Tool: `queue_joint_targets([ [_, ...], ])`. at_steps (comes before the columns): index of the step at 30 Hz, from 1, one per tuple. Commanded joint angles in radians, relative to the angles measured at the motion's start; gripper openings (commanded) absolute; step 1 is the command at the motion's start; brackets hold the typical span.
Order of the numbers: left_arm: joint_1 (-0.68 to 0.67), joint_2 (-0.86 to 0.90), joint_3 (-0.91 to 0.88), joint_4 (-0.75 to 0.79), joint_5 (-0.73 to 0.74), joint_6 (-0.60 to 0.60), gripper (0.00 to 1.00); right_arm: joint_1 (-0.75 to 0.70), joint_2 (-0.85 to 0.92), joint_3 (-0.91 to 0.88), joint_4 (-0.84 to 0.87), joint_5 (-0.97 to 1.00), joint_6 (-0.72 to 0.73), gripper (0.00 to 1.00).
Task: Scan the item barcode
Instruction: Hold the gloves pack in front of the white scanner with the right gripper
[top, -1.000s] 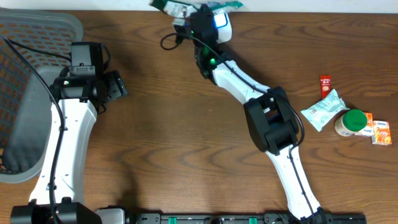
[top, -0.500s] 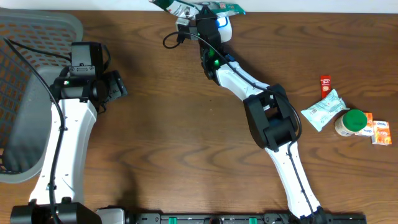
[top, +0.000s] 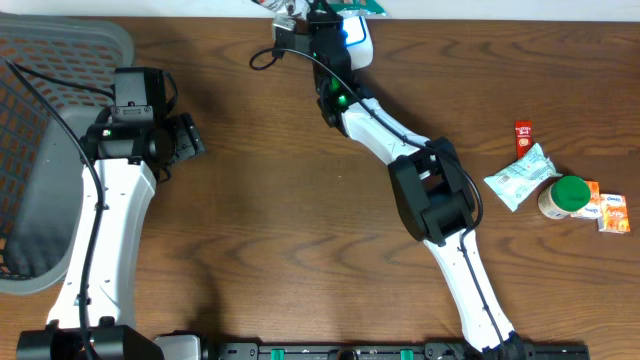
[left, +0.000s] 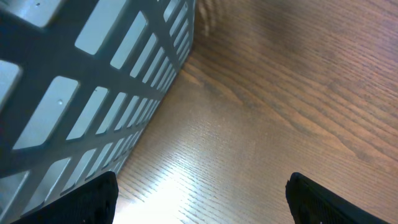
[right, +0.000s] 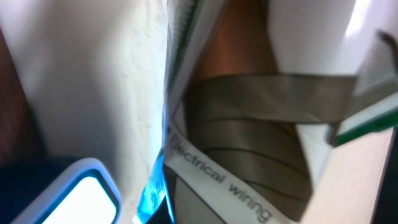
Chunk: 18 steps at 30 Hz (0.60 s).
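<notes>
The bare wood is below my right gripper, to its right in the overhead view, so my right gripper should next move back toward the white-green packet and then down to let go.
The item is a flat green-and-white package at the table's far edge, partly cut off by the top of the overhead view. My right gripper is shut on it, right above the white scanner with its blue light. In the right wrist view the package fills only the right part of the frame, showing grey rolls and a white label strip with print. The scanner's lit window is at the lower left, and my own fingers are hidden. My left gripper stands open and holds nothing, high over bare wood.
A grey slatted basket stands at the left edge, close beside my left gripper. At the right lie a red sachet, a white-green packet, a green-lidded jar and orange sachets.
My right gripper has carried the package a little further toward the far edge, so more of it is cut off at the top. The left arm has not moved.
</notes>
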<state>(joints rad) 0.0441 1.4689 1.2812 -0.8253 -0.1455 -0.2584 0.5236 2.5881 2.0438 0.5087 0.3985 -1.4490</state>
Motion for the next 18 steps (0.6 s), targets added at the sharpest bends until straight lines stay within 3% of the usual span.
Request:
queue_joint_targets([
  [1, 0.003, -0.001, 0.003, 0.0, -0.017, -0.002, 0.87, 0.011, -0.001, 0.023, -0.101, 0.011, -0.002, 0.01],
  [5, 0.003, -0.001, 0.003, 0.0, -0.017, -0.002, 0.87, 0.012, -0.001, 0.023, -0.248, -0.008, 0.077, 0.01],
  [18, 0.003, -0.001, 0.003, 0.0, -0.017, -0.002, 0.87, 0.024, 0.0, 0.023, -0.33, -0.004, 0.308, 0.01],
])
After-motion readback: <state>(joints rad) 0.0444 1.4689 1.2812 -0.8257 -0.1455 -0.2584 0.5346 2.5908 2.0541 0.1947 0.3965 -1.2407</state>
